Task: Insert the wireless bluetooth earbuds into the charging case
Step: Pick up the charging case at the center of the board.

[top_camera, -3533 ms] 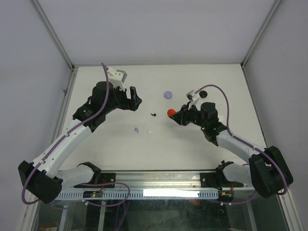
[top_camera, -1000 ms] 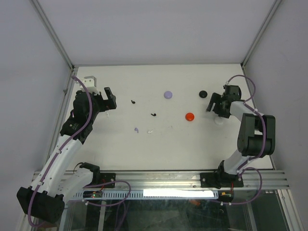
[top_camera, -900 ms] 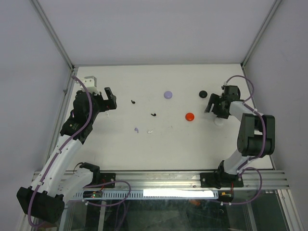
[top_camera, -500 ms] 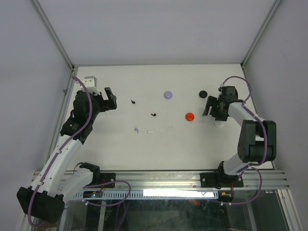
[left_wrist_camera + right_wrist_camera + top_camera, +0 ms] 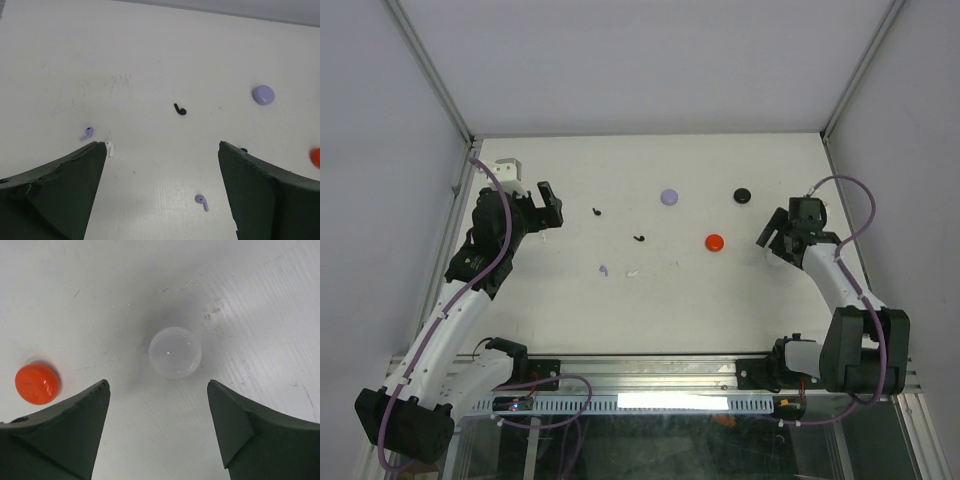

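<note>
I need to lower my right gripper next until its open fingers are on either side of the white case's round sides, since the white case [image 5: 175, 352] lies below, lined up with the gap between them.
Four round charging cases lie on the table: lilac [image 5: 669, 197], black [image 5: 743, 195], red [image 5: 714, 242] and white [image 5: 777, 253]. Tiny earbuds are scattered mid-table: two black ones [image 5: 597, 211] [image 5: 639, 238], a lilac one [image 5: 604, 270] and a white one [image 5: 632, 271]. My right gripper [image 5: 769, 236] hovers open right beside the white case [image 5: 175, 352], which lies just ahead of its spread fingers [image 5: 157, 385]; the red case [image 5: 37, 383] is to their left. My left gripper [image 5: 550, 207] is open at the far left, holding nothing. Its view shows a black earbud [image 5: 180, 109], lilac earbuds [image 5: 87, 133] [image 5: 201, 201] and a white earbud [image 5: 109, 148].
Metal frame rails border the table on the left [image 5: 460, 190] and right [image 5: 840, 190]. The right arm's elbow and cable [image 5: 840, 270] stretch along the right side. The lilac case [image 5: 263, 94] lies well to the right of the left gripper.
The right arm has unfolded toward the near right, drawing its gripper well to the right and down over the white case, with its jaws much wider. The left arm has moved to the left.
</note>
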